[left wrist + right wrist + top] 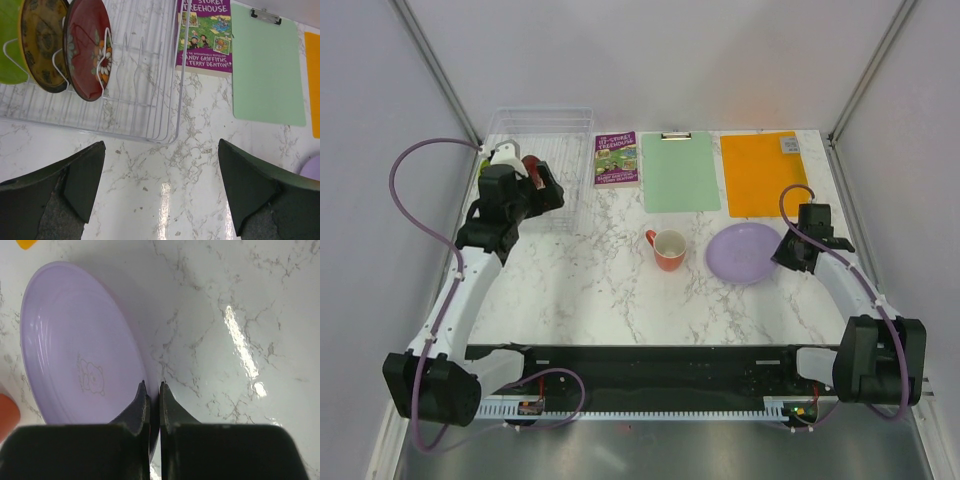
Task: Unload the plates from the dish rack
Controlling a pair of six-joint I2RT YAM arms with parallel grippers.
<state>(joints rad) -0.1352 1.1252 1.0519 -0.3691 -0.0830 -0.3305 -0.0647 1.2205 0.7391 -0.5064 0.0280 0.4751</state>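
My left gripper will move away from my base next. Then it will go down onto the near rim of the red floral plate.
The lavender plate point(745, 252) lies on the marble table at the right; the right wrist view shows it point(75, 365) with a faint bear print. My right gripper point(790, 250) point(154, 385) is shut on its right rim. The white wire dish rack point(545, 135) point(150, 100) stands at the back left. In it stand the red floral plate point(87, 50), the dark plate with yellow pattern point(42, 40) and the lime green plate point(10, 40), all on edge. My left gripper point(545, 185) point(161, 142) is open and empty over the table just in front of the rack.
An orange mug point(668, 250) stands mid-table, left of the lavender plate. A purple book point(617, 158), a green clipboard point(680, 172) and an orange sheet point(763, 172) lie along the back. Grey walls close the sides.
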